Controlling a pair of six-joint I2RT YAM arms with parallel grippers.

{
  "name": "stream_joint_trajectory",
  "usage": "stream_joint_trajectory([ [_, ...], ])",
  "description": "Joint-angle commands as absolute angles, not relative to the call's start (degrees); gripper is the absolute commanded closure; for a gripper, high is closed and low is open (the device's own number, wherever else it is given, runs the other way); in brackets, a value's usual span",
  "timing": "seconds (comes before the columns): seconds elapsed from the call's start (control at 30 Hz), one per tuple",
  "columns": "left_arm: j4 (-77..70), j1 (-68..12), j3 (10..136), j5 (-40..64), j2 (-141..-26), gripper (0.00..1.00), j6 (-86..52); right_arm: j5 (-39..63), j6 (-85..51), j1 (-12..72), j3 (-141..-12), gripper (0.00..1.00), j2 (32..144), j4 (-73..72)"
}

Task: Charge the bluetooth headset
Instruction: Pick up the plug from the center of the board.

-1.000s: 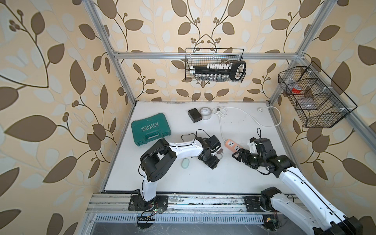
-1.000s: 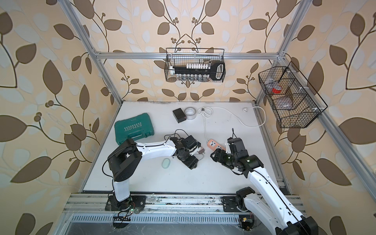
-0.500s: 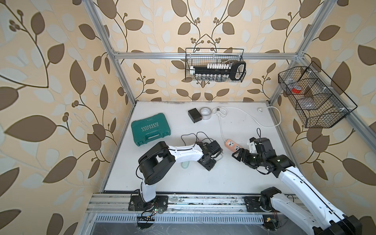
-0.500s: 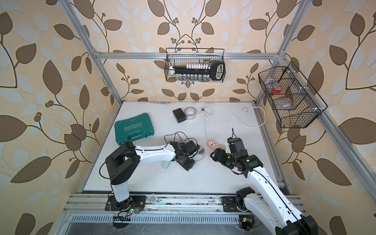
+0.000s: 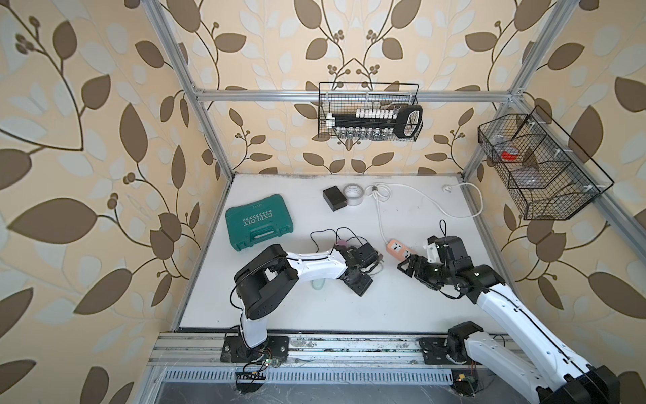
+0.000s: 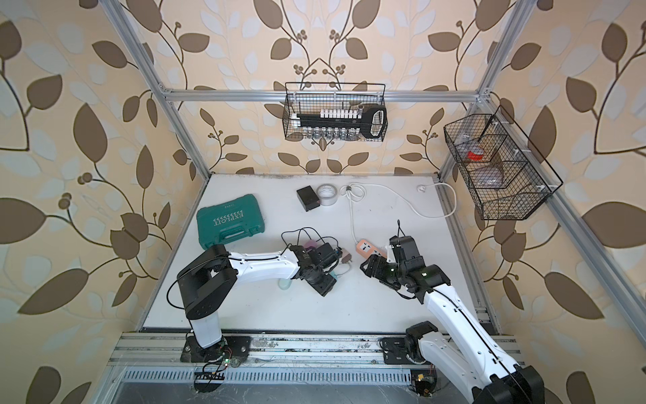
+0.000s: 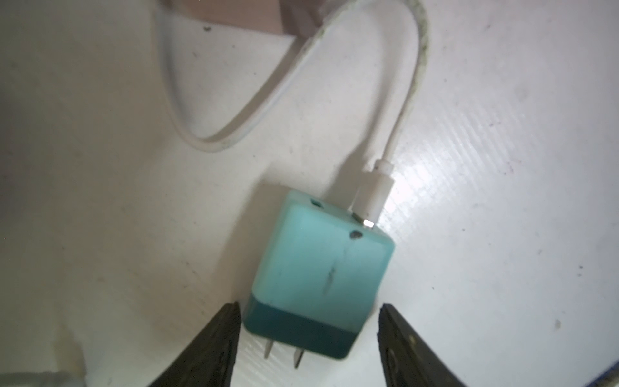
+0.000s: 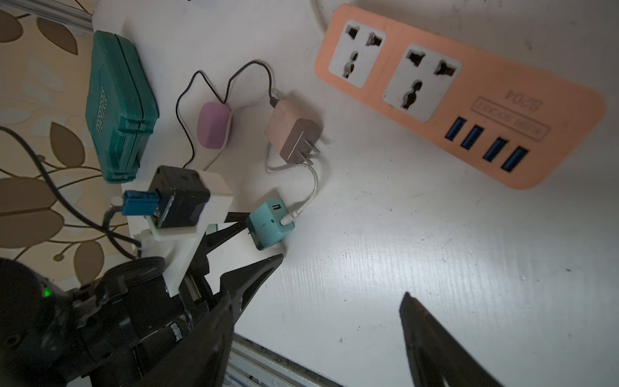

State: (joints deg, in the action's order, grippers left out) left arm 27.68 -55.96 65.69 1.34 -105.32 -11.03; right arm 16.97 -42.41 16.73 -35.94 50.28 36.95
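Note:
The left gripper eases slightly toward the cube's cable end next and closes on the teal cube's body [image 6: 334, 274] [image 7: 316, 283], because the open fingers are on either side of just the cube's prong end.
A teal charger cube [image 7: 318, 274] with two prongs lies on the white table, a white cable [image 7: 405, 110] plugged into it. My left gripper [image 7: 308, 311] is open, one fingertip on either side of the cube's prong end with small gaps; the right wrist view shows the same cube [image 8: 269, 222]. The cable runs behind my left arm toward a pale mint oval case [image 5: 318, 284], apparently the bluetooth headset. The orange power strip [image 8: 462, 97] lies just beyond my right gripper [image 8: 318, 298], which is open and empty. In both top views the strip [image 6: 367, 249] sits between the arms.
A pink charger [image 8: 291, 134] with a black cable lies next to a purple oval case [image 8: 212, 125], close to the teal cube. A green tool case [image 5: 258, 222] is at the left. A black box [image 5: 334, 197] and a tape roll [image 5: 353, 195] sit at the back.
My left gripper narrowed around the teal charger, and the left arm drew back a little to the left. The right arm has not moved.

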Motion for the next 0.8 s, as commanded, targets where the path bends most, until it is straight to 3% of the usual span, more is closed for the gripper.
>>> stream_joint_trajectory([
  [0.0,28.2,-56.5,67.8,0.9,-104.2,0.28,-10.0,17.7,-42.3,16.5,-35.0,0.2,50.6,36.4],
  [0.13,28.3,-56.4,70.7,1.5,-105.9,0.29,-8.7,18.0,-42.3,16.6,-35.0,0.21,51.0,36.3],
  [0.3,29.1,-56.5,72.4,2.8,-107.7,0.41,-7.4,17.6,-42.5,16.5,-34.8,0.21,50.1,36.7],
  [0.57,28.8,-56.5,68.9,3.1,-106.4,0.32,-8.5,17.6,-42.7,16.6,-34.3,0.21,50.0,36.3],
  [0.77,27.3,-56.5,67.6,3.3,-107.0,0.4,-9.5,17.8,-42.6,16.6,-35.0,0.21,50.3,36.3],
])
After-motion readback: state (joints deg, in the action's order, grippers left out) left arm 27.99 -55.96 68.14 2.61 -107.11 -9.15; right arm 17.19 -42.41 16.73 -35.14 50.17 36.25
